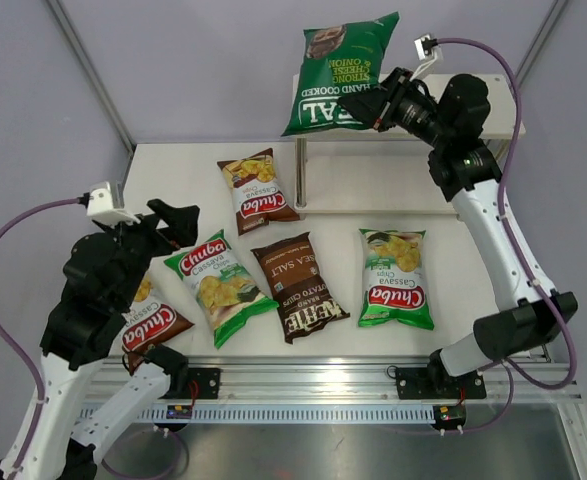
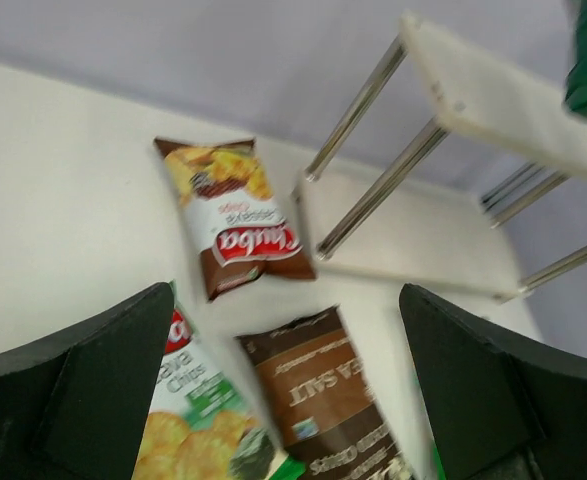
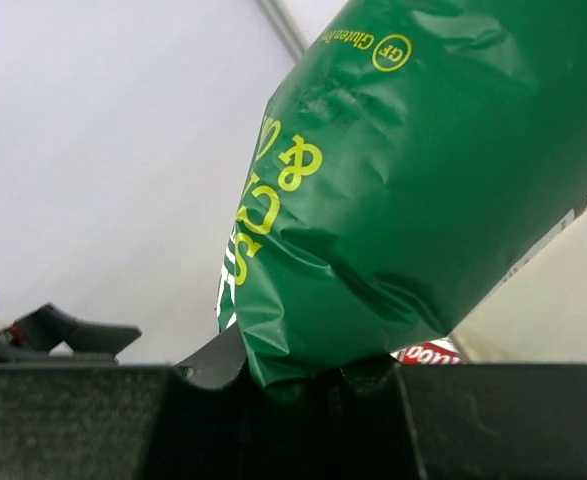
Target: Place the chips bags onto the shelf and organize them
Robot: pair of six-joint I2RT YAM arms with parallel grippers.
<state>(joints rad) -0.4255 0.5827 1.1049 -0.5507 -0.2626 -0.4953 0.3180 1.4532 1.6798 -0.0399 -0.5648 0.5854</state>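
I need to lower the dark green bag next with my right gripper, turning it slightly, onto the top board's end (image 3: 540,306) closest to the brown-red Chuba bag.
My right gripper (image 1: 378,103) is shut on the dark green "REAL" bag (image 1: 338,72), holding it in the air above the left part of the shelf (image 1: 373,142); the bag fills the right wrist view (image 3: 423,180). My left gripper (image 1: 178,228) is open and empty above the table's left side, its fingers (image 2: 83,400) framing the bags below. On the table lie a brown-red Chuba bag (image 1: 256,186), a light green Chuba bag (image 1: 219,284), the dark brown Kettle bag (image 1: 299,285), another light green Chuba bag (image 1: 395,277), and a brown-red Chuba bag (image 1: 151,322) partly under my left arm.
The shelf's silver legs (image 2: 383,185) and lower board (image 2: 413,245) stand at the back of the white table (image 1: 173,170). Grey walls enclose the back and sides. An aluminium rail (image 1: 323,380) runs along the near edge.
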